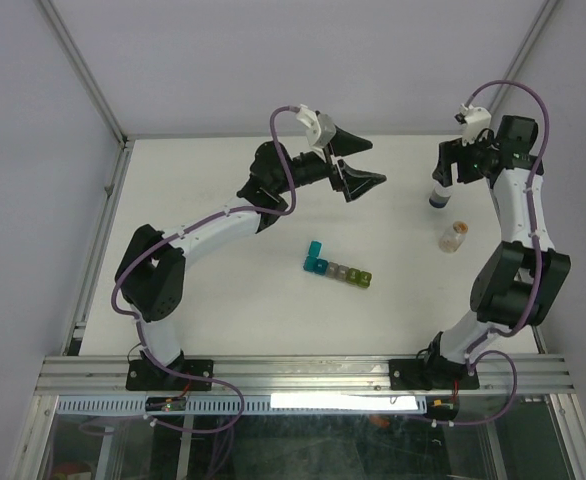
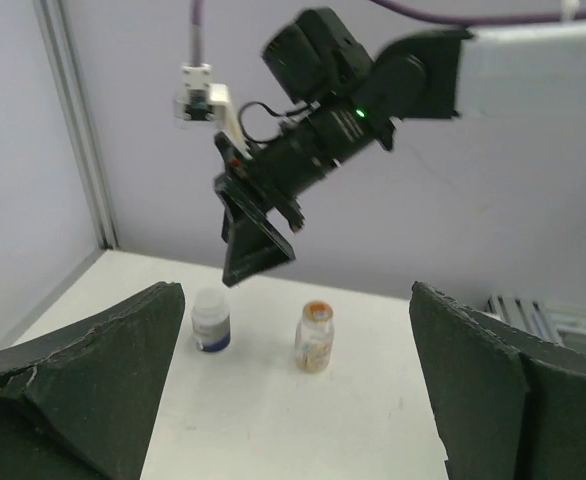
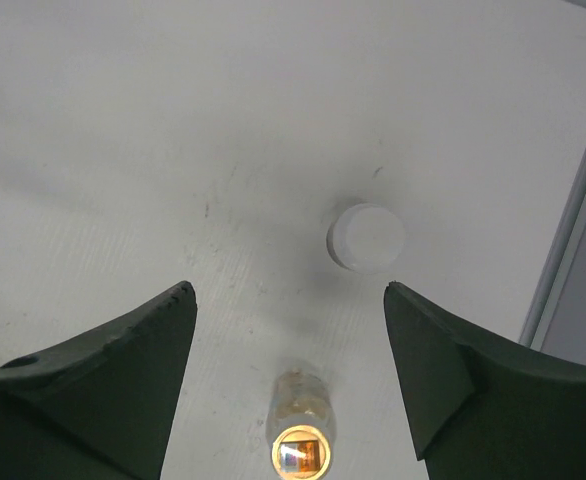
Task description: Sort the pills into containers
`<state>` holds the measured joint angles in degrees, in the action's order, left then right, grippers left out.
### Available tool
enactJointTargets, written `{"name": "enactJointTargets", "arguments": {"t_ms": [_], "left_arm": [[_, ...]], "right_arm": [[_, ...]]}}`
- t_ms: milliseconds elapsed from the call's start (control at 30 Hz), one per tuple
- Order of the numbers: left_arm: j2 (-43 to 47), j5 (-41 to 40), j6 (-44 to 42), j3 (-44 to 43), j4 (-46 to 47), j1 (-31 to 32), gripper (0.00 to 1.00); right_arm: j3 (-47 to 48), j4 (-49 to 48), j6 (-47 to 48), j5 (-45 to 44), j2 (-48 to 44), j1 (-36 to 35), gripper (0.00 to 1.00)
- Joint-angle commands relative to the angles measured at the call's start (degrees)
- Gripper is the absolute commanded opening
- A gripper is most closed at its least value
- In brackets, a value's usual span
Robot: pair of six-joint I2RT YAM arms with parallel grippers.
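My right gripper should next go down, open, over the white bottle's cap (image 3: 369,238) and close on it there, because the bottle is standing upright with its cap on top.
The containers (image 1: 338,268) are a short strip of small blue, teal, grey and yellow-green compartments lying mid-table, with one teal lid flipped up. A white-capped pill bottle (image 1: 439,197) and an orange-capped clear bottle (image 1: 454,237) stand at the right. My right gripper (image 1: 441,178) hangs open and empty above the white bottle (image 3: 367,237); the orange-capped bottle (image 3: 301,440) is below it in the right wrist view. My left gripper (image 1: 376,162) is open and empty at the far centre, facing both bottles (image 2: 211,320) (image 2: 314,337). No loose pills show.
The white table (image 1: 223,300) is enclosed by an aluminium frame rail (image 1: 103,230) on the left and pale walls at the back. The right arm's gripper (image 2: 258,235) shows above the bottles in the left wrist view.
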<state>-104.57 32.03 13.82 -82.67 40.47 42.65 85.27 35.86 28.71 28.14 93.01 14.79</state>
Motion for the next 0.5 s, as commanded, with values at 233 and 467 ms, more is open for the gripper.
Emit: {"name": "enactJointTargets", "arguments": {"t_ms": [233, 467], "left_arm": [[6.46, 2.89, -16.08, 6.67, -15.01, -0.29, 0.99], [6.66, 4.64, -18.44, 7.12, -16.81, -0.34, 0.99]], "right_arm": [[20.39, 7.42, -3.48, -9.62, 20.3, 0.01, 0.79], [21.7, 7.01, -4.78, -14.8, 24.96, -0.84, 0.76]]}}
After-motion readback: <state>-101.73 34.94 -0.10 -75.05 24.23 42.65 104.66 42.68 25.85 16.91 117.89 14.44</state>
